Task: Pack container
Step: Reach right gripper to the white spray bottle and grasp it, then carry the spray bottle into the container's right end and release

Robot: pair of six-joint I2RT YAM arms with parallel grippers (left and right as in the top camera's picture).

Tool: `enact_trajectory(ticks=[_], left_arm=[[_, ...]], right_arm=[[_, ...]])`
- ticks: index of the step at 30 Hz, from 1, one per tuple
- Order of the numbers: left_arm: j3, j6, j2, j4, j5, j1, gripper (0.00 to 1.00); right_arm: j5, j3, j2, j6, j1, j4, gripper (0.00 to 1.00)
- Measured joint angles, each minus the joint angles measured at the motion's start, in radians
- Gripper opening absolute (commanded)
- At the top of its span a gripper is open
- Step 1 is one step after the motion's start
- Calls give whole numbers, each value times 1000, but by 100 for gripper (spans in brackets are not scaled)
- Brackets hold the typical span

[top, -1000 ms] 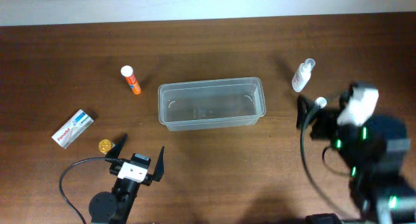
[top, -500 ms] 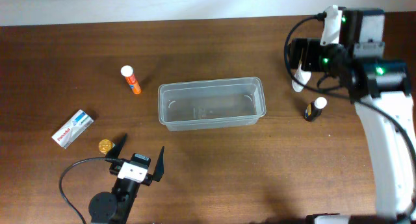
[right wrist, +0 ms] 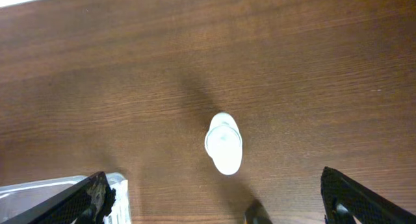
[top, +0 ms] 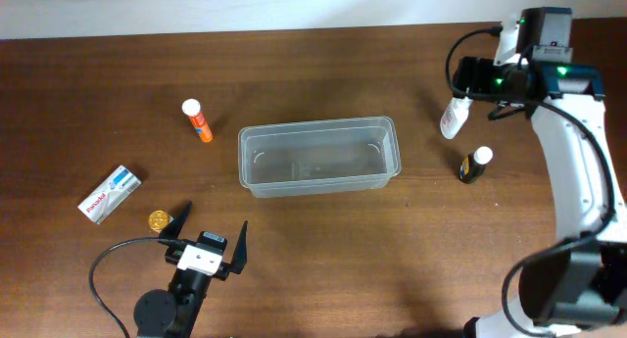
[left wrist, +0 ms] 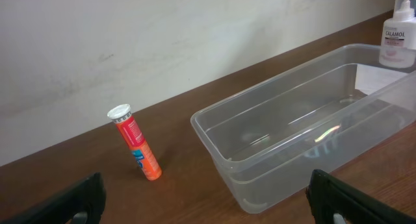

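Note:
The white bottle stands upright below, between the spread fingers of my open right gripper, so my gripper needs to move down around the white bottle's upper end and close.
The container, a clear rectangular tub, sits mid-table with nothing in it. It fills the right half of the left wrist view. My left gripper rests open at the front left, short of the tub, its black fingers spread wide. My right gripper hangs open at the back right, above a white pump bottle. Seen from the right wrist, that bottle stands upright below and between the spread jaws, untouched.
An orange tube stands left of the tub. A white and blue box and a small gold disc lie at the front left. A small dark bottle with a white cap stands right of the tub.
My right arm has swung from the front right to the back right, over the white bottle, uncovering the small dark bottle. The left arm has not moved.

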Motion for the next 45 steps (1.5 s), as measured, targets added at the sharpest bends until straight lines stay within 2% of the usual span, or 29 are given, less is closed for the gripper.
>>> enact_trajectory(ticks=[13, 21, 26, 29, 35, 39, 45], left_arm=[[0, 0, 0, 0, 0, 0, 99], [0, 0, 0, 0, 0, 0, 99], [0, 0, 0, 0, 0, 0, 99], [0, 0, 0, 0, 0, 0, 99], [0, 0, 0, 0, 0, 0, 99], [0, 0, 0, 0, 0, 0, 99], [0, 0, 0, 0, 0, 0, 100]], right_arm=[[0, 2, 203, -19, 0, 4, 80], [0, 2, 248, -26, 0, 42, 68], [0, 2, 265, -31, 0, 63, 66], [0, 2, 278, -32, 0, 69, 57], [-1, 2, 291, -36, 0, 71, 33], [1, 2, 291, -38, 0, 71, 24], [0, 4, 291, -37, 0, 68, 22]])
